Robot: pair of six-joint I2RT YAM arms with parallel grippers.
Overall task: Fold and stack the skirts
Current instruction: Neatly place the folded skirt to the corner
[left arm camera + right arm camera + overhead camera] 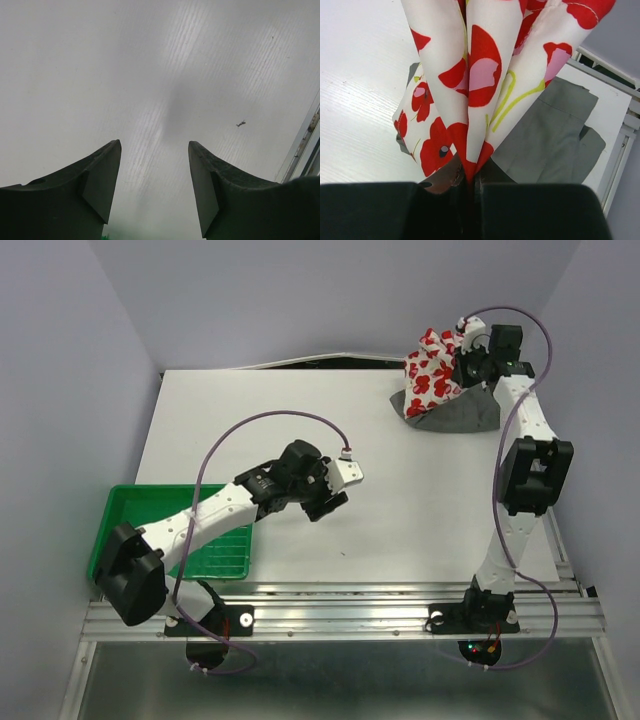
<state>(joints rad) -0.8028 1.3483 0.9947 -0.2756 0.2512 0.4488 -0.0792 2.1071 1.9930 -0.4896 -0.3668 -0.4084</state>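
Observation:
Next, my right gripper lowers toward the right in the top view and releases over the grey skirt's end by the bar, since flowered cloth leaves it bare.
At the table's far right the white skirt with red flowers hangs bunched in the air, pinched by my right gripper, which is shut on its fabric. In the right wrist view the flowered skirt drapes away from the closed jaws. Under it the dark grey skirt lies flat on the table, seen also as grey skirt in the right wrist view. My left gripper hovers open over bare table near the middle-left, holding nothing; its fingers stand apart above the white surface.
A green plastic tray sits at the near left, partly under the left arm. The table's right edge and metal rail run close beside the grey skirt. Purple walls close in the table on both sides.

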